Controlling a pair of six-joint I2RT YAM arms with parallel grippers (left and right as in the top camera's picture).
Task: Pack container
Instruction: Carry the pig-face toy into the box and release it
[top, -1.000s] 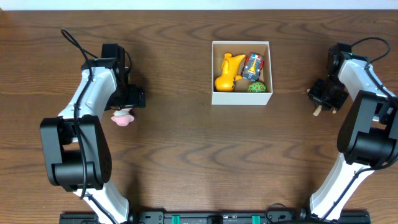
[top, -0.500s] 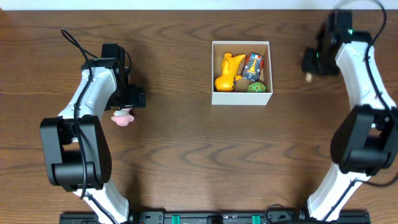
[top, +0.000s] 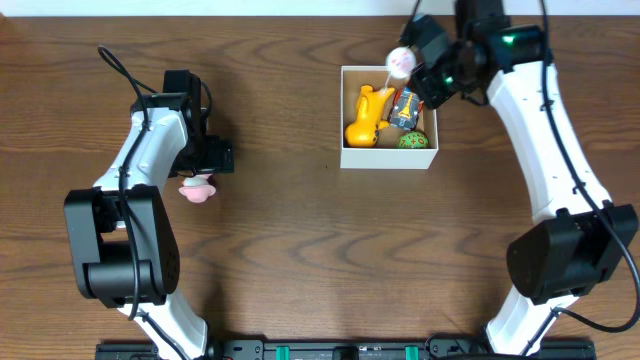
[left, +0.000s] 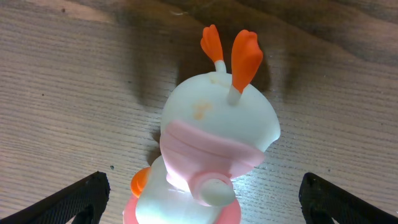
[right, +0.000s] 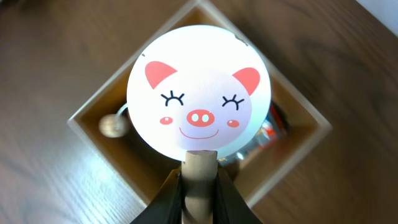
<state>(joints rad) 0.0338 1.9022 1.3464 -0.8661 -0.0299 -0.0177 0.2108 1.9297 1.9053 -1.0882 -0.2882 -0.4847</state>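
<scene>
My right gripper turns and brings the rattle back and down beside the yellow toy next, since the container's bare bottom shows by the green ball.
The container (top: 388, 160) is a white box with a tan inside; it also shows under the toy in the right wrist view (right: 93, 138). My right gripper (top: 428, 58) is shut on the wooden handle of a round white pig-face rattle (top: 400, 61), held above the box's far edge. In the right wrist view my right gripper (right: 199, 186) holds the rattle (right: 199, 99) over the box. My left gripper (top: 205, 165) is open, its fingers (left: 211, 205) on either side of a white and pink toy with orange ears (left: 211, 137) on the table (top: 197, 189).
Inside the container lie a yellow toy (top: 367, 115), a red and blue toy car (top: 407, 105) and a green ball (top: 412, 140). The table's far edge runs just behind the container.
My right arm has swung from the table's right side up and left, carrying the pig rattle over the container's far edge. The left arm and its toy have not moved.
</scene>
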